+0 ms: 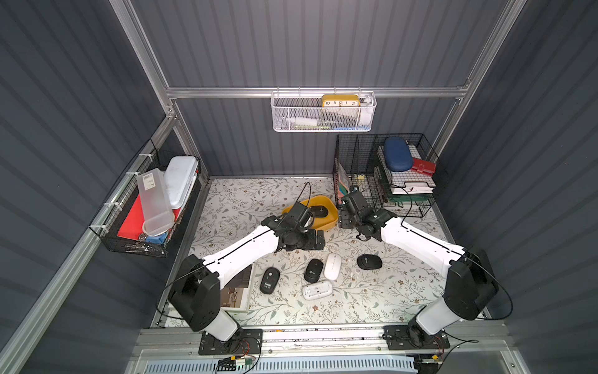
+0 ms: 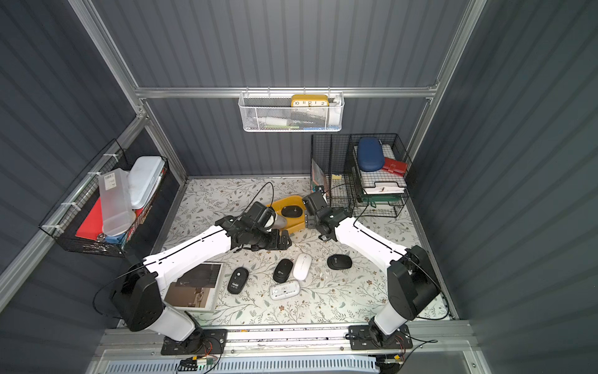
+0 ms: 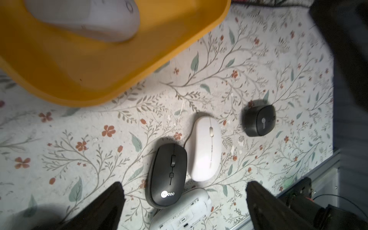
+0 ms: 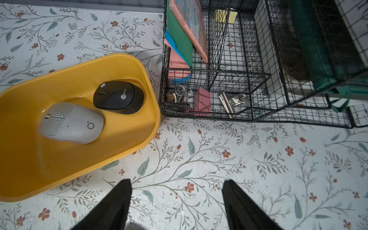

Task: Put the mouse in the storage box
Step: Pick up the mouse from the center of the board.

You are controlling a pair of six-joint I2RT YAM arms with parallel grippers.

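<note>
The black mouse beside the white one is still outside the storage box, so the left gripper should next move down and back toward the robot's base, with its fingers on both sides of that mouse.
The mustard-yellow storage box (image 1: 331,221) (image 4: 59,159) sits at the back middle of the floral table. Inside it lie a black mouse (image 4: 118,97) and a grey-white mouse (image 4: 71,123). Several more mice rest on the table in front: black ones (image 1: 270,280) (image 1: 314,270) (image 1: 369,261), a white one (image 1: 333,266) and an upturned white one (image 1: 317,289). My left gripper (image 1: 318,240) (image 3: 185,187) hangs open and empty just in front of the box, above the black and white pair. My right gripper (image 1: 344,220) (image 4: 177,182) is open and empty over bare table beside the box's right end.
A black wire-mesh organiser (image 1: 385,175) with folders and clips stands at the back right, close to the box. A white mesh basket (image 1: 323,111) hangs on the back wall, a black wire basket (image 1: 142,207) on the left wall. A picture book (image 1: 238,291) lies under my left arm.
</note>
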